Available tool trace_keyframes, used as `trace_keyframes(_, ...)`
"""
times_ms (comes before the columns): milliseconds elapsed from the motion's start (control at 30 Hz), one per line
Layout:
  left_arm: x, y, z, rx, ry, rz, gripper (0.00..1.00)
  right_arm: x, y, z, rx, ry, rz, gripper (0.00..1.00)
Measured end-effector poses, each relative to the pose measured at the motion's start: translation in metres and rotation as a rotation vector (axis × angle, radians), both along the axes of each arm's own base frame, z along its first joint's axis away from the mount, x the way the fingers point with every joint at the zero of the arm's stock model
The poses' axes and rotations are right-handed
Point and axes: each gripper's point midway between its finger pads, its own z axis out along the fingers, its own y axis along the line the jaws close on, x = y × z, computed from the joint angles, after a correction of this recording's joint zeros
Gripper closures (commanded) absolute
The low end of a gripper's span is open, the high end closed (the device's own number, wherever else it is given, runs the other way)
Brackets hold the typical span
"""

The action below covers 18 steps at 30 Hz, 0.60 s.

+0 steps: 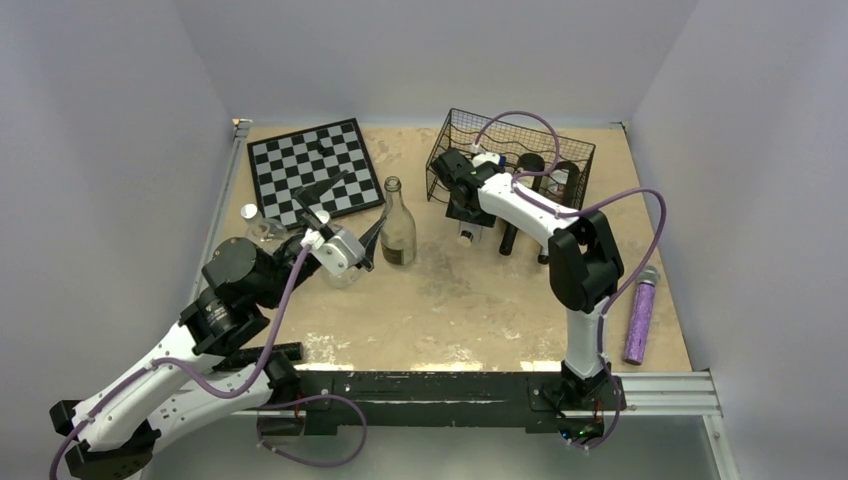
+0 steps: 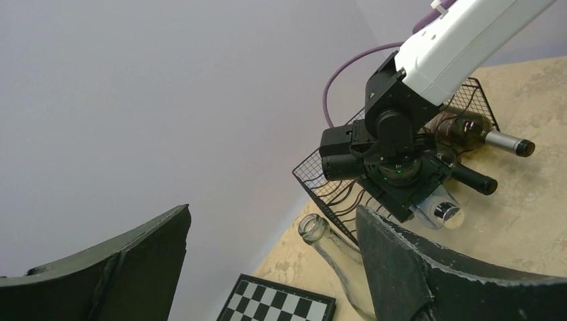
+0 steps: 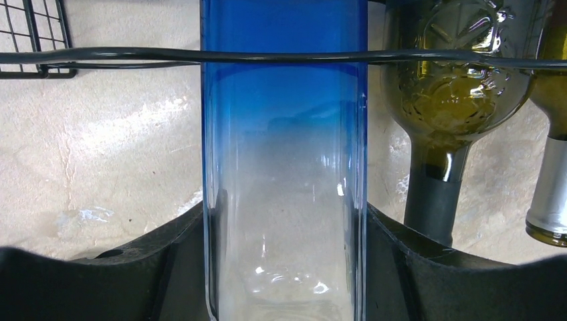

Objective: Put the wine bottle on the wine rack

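Observation:
My right gripper will next lower the bottle onto the rack's lower wire beside the green embossed bottle and release it, since the blue end of the bottle it holds already reaches inside.
My right gripper (image 3: 284, 257) is shut on a bottle (image 3: 284, 134) of clear glass that turns blue at the far end. That blue end lies under a wire of the black wine rack (image 3: 100, 55). In the top view the right gripper (image 1: 460, 185) is at the front of the wine rack (image 1: 520, 135), and the bottle's clear neck (image 1: 466, 237) sticks out toward me. A second, clear wine bottle (image 1: 398, 225) stands upright on the table. My left gripper (image 1: 365, 200) is open just left of it, and the bottle's mouth (image 2: 313, 229) shows between its fingers.
A green embossed bottle (image 3: 455, 87) and a foil-necked bottle (image 3: 548, 187) lie in the rack to the right of the held one. A chessboard (image 1: 310, 165) lies at the back left. A purple glitter tube (image 1: 640, 315) lies near the right edge. Walls enclose the table.

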Motion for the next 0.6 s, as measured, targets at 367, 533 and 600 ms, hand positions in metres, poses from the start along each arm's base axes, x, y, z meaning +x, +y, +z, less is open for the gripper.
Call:
trace_keyframes(367,-0.007,-0.001,-0.001,0.019,0.006,-0.033,0.04,-0.006,0.0,-0.008,0.004,0.03,0.009,0.63)
trace_keyframes(533,-0.013,-0.004,-0.001,0.033,0.008,-0.07,0.04,-0.01,0.001,-0.01,0.008,0.049,0.017,0.55)
trace_keyframes(600,-0.015,-0.004,-0.002,0.038,0.009,-0.08,0.04,-0.011,0.001,-0.01,0.008,0.057,0.02,0.54)
